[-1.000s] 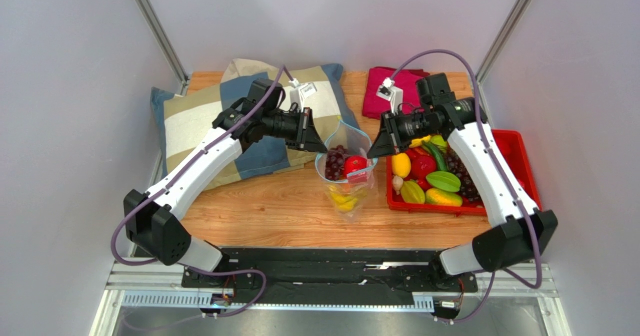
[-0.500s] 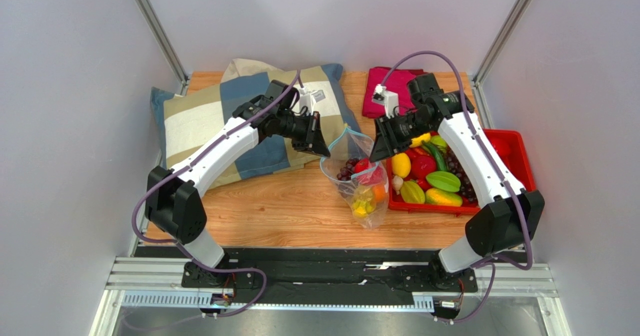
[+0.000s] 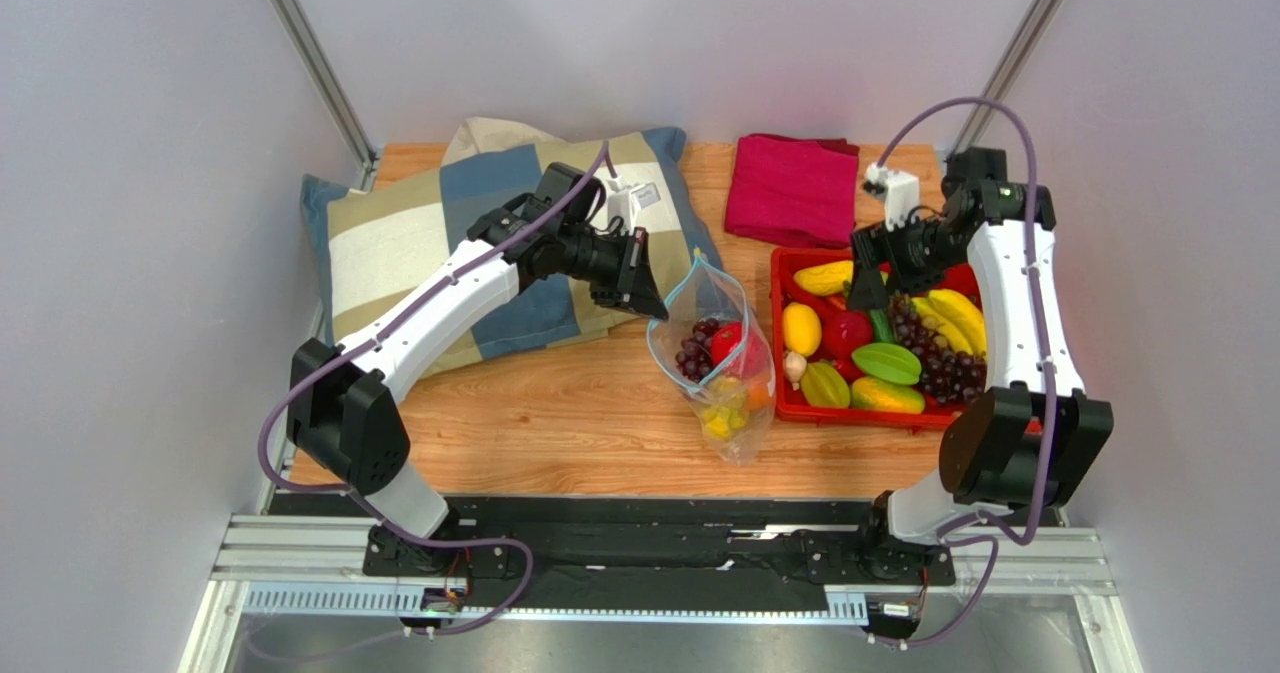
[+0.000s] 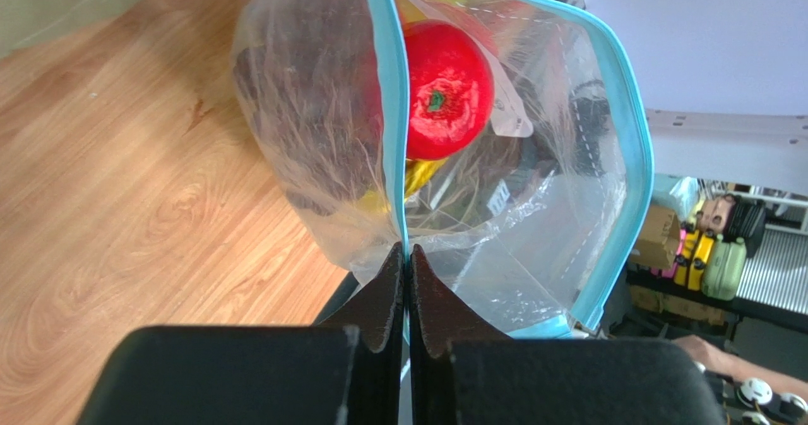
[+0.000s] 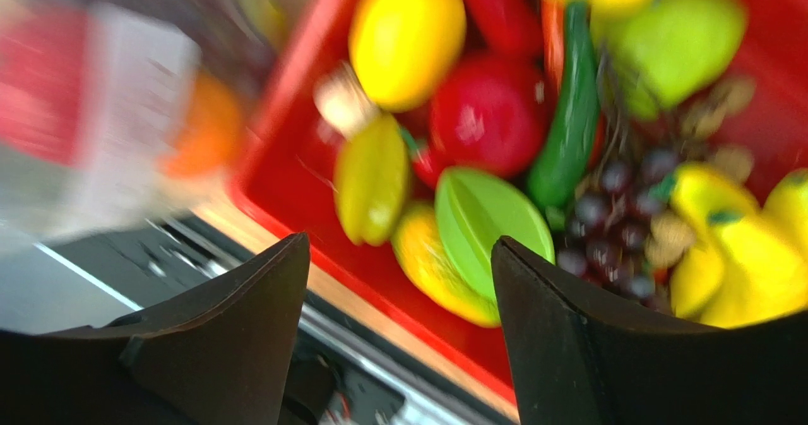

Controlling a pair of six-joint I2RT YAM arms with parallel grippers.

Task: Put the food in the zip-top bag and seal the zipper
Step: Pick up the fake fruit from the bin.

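The green ridged fruit [image 3: 887, 363] [image 5: 491, 228] lies uncovered in the red tray. My right gripper lowers back toward it next and closes the open fingers across the fruit's sides.
The zip-top bag [image 3: 718, 366] hangs by the left end of its mouth, which gapes open. My left gripper [image 3: 655, 303] is shut on the teal zipper [image 4: 387, 112] there, and the strip runs up from between its jaws [image 4: 408, 254]. Inside the bag lie a red apple [image 4: 446, 89], dark grapes [image 3: 694, 352] and yellow bananas [image 3: 723, 418]. My right gripper [image 3: 870, 262] hovers open and empty over the red tray [image 3: 857, 415], apart from the bag. Its wrist view is blurred, with a green star fruit [image 5: 488, 226], a red apple [image 5: 488, 112] and grapes [image 5: 616, 217] beyond the jaws [image 5: 398, 245].
The red tray [image 5: 284, 150] at the right holds more toy food. A checked pillow [image 3: 406, 246] lies at the back left under the left arm, and a magenta cloth [image 3: 792, 186] is folded behind the tray. Bare wood lies in front of the bag.
My right gripper has let go of the bag's right edge, opened and swung back right over the tray. The bag now hangs from the left gripper alone.
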